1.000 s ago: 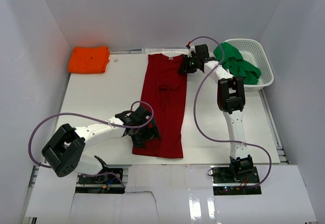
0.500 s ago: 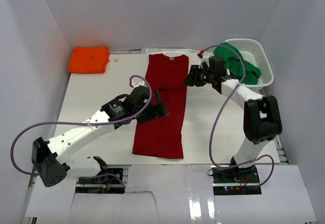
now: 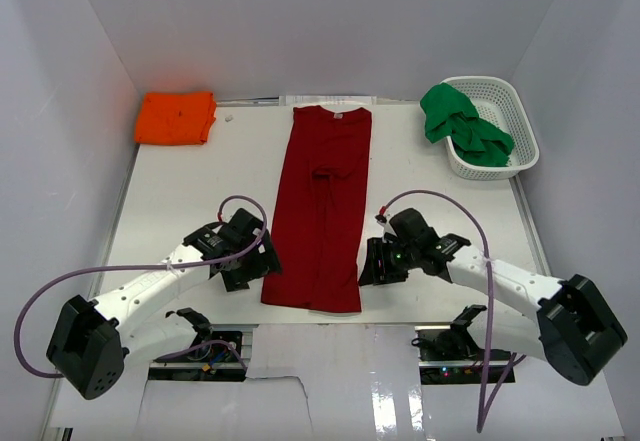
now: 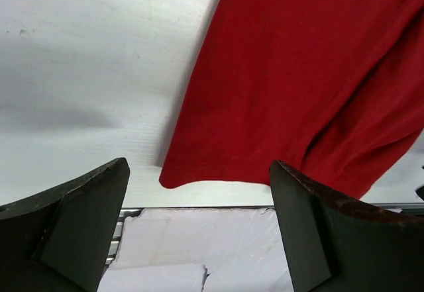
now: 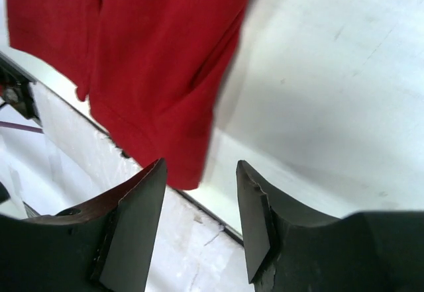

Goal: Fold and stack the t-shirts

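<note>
My left gripper is beside the dark red t-shirt's near hem corner [image 3: 267, 299] [image 4: 171, 175], and that corner shows between its open fingers. It needs to go down and slightly back onto that corner next.
The dark red t-shirt [image 3: 324, 211] lies folded into a long narrow strip down the middle of the table, collar at the far end. My left gripper [image 3: 262, 269] is open and empty beside its near left corner, which shows in the left wrist view [image 4: 291, 80]. My right gripper [image 3: 370, 266] is open and empty beside its near right corner, seen in the right wrist view [image 5: 152, 60]. The bright orange t-shirt [image 3: 176, 117] lies folded at the far left. The green t-shirt [image 3: 462, 126] is bunched in the white basket [image 3: 520, 121].
The white lattice basket stands at the far right corner. The table's near edge [image 4: 199, 207] runs just below the red shirt's hem. White walls close in the left, right and back sides.
The right arm has swung from the shirt's upper part down to its near right hem corner; the left has just shifted out to the left from its lower part. The red shirt lies flat and has not moved.
</note>
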### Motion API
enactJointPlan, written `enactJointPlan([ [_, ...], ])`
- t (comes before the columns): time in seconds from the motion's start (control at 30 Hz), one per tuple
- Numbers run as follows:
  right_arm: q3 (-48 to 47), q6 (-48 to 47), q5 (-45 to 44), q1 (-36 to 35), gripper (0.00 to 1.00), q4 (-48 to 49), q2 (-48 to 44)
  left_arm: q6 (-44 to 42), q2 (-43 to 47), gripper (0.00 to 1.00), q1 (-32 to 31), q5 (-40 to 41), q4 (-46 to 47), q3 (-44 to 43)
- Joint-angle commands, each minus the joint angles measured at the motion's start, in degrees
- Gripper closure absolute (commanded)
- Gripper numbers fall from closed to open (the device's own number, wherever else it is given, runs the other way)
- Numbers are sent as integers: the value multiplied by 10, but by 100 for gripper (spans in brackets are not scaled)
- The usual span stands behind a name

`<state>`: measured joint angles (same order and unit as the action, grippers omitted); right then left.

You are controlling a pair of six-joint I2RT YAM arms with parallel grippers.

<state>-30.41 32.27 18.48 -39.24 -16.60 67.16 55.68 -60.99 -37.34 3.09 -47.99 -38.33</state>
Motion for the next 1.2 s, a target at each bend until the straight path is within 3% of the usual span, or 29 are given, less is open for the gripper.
enactJointPlan([
  [0.0,18,67,-37,-34,47,-6,-50,-14,8,2,3,-30,25,17],
  [0.27,61,134,-49,-124,46,38,-24,-10,-8,3,3,-75,53,53],
  [0.5,62,147,-70,-152,49,87,19,-5,-6,5,2,-76,59,60],
  [0.6,55,148,-74,-153,61,90,29,0,-2,12,2,-83,69,69],
  [0.7,52,151,-79,-159,81,83,26,1,3,29,-1,-84,73,74],
  [0.73,53,155,-82,-160,91,79,22,2,3,43,-2,-84,74,74],
  [0.77,54,157,-83,-162,92,76,11,3,5,78,-2,-84,74,76],
  [0.8,56,160,-81,-163,92,73,4,5,10,99,-2,-88,75,77],
  [1.17,43,183,-62,-183,92,39,-24,1,27,100,-5,-137,72,79],
])
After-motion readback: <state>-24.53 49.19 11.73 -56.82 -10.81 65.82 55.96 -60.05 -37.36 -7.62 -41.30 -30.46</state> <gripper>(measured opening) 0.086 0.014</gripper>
